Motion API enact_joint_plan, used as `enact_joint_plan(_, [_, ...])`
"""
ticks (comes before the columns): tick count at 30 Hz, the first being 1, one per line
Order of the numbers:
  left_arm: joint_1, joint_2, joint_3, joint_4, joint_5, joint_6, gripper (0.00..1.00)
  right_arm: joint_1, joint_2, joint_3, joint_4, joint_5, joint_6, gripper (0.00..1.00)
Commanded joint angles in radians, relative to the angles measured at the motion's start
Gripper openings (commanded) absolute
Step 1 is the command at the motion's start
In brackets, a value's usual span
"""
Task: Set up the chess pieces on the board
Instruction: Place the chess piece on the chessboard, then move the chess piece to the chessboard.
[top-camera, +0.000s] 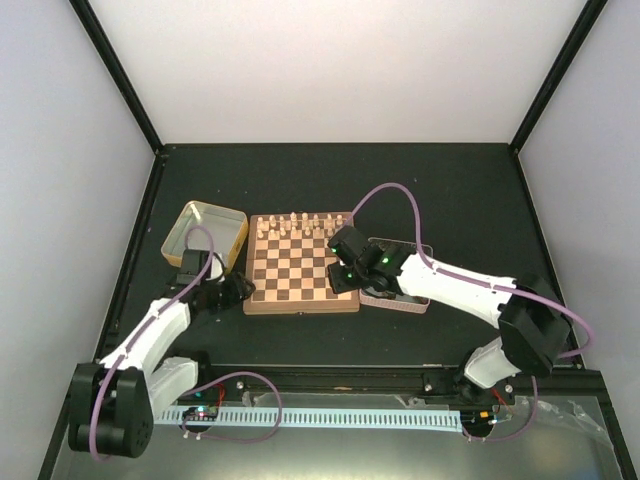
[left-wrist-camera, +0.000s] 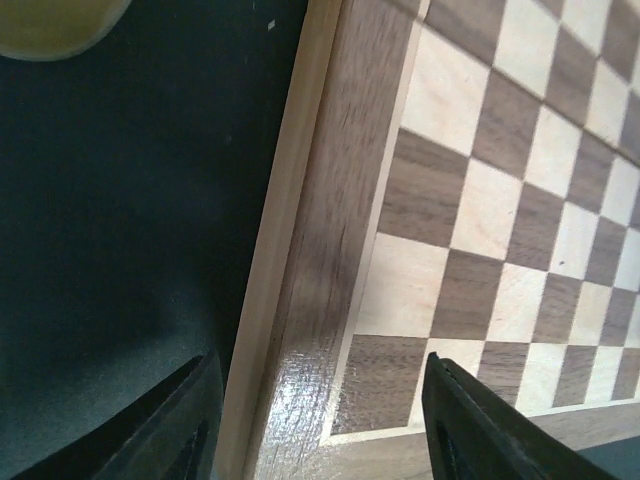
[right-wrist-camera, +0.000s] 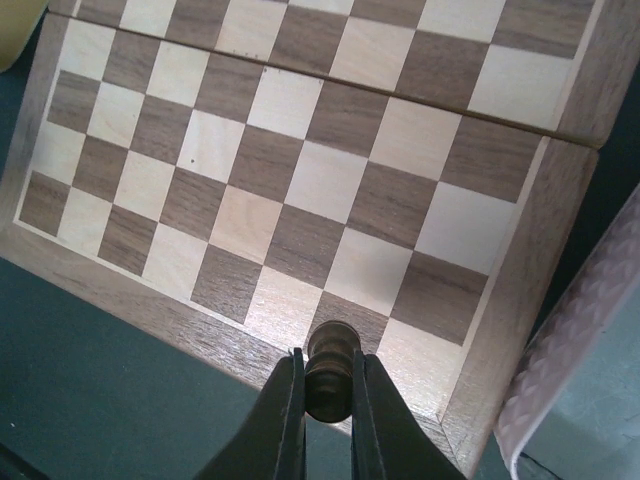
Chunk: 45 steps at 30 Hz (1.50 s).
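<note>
My right gripper needs to lower the chess piece next, toward the near row's dark square (top-camera: 333, 295) (right-wrist-camera: 347, 323) beside the pale corner square.
The board (top-camera: 300, 265) lies mid-table, its brown rim (left-wrist-camera: 320, 250) crossing the middle of the left wrist view. In the right wrist view my right gripper (right-wrist-camera: 328, 385) is shut on a dark brown chess piece (right-wrist-camera: 330, 358), held just above the board (right-wrist-camera: 300, 180) near its right front corner. From above, that gripper (top-camera: 345, 278) hangs over the board's near right squares. My left gripper (top-camera: 243, 288) sits at the board's near left corner. Its jaws are apart and hold nothing. One finger (left-wrist-camera: 170, 430) is over the black mat, the other (left-wrist-camera: 480, 430) over the squares.
Several pale cream pieces (top-camera: 300, 222) stand along the board's far rows. A gold tin (top-camera: 205, 235) sits left of the board. A pink tin (top-camera: 400, 285) lies right of it under the right arm; its edge (right-wrist-camera: 590, 340) shows beside the board.
</note>
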Motion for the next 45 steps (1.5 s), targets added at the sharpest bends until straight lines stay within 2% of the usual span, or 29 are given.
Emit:
enact_joint_plan(1, [-0.026, 0.073, -0.007, 0.072, 0.023, -0.003, 0.55, 0.021, 0.03, 0.026, 0.019, 0.028, 0.024, 0.01])
enact_joint_plan(9, [-0.076, 0.176, -0.004, 0.129, 0.071, 0.012, 0.41, 0.024, 0.077, 0.048, -0.066, 0.148, 0.014, 0.01])
enact_joint_plan(13, [-0.087, 0.173, 0.004, 0.12, 0.06, 0.019, 0.4, 0.029, 0.126, 0.088, -0.123, 0.163, 0.007, 0.03])
enact_joint_plan(15, [-0.086, 0.167, 0.009, 0.112, 0.046, 0.02, 0.41, 0.031, 0.151, 0.112, -0.15, 0.167, 0.004, 0.09])
enact_joint_plan(19, [-0.087, 0.143, 0.026, 0.084, 0.016, 0.023, 0.49, 0.034, 0.171, 0.153, -0.186, 0.167, 0.004, 0.29])
enact_joint_plan(22, [-0.086, 0.113, 0.039, 0.066, -0.013, 0.027, 0.54, 0.034, 0.169, 0.165, -0.184, 0.162, 0.008, 0.33])
enact_joint_plan(34, [-0.087, 0.077, 0.032, 0.071, -0.007, 0.023, 0.57, 0.034, 0.213, 0.154, -0.189, 0.16, 0.01, 0.32])
enact_joint_plan(37, [-0.086, 0.077, 0.032, 0.071, -0.004, 0.022, 0.57, 0.034, 0.225, 0.16, -0.182, 0.16, 0.002, 0.26])
enact_joint_plan(41, [-0.087, 0.063, 0.032, 0.07, -0.004, 0.021, 0.58, 0.035, 0.239, 0.167, -0.173, 0.154, -0.011, 0.12])
enact_joint_plan(45, [-0.086, 0.05, 0.032, 0.065, -0.014, 0.021, 0.58, 0.051, 0.235, 0.178, -0.173, 0.136, -0.032, 0.09])
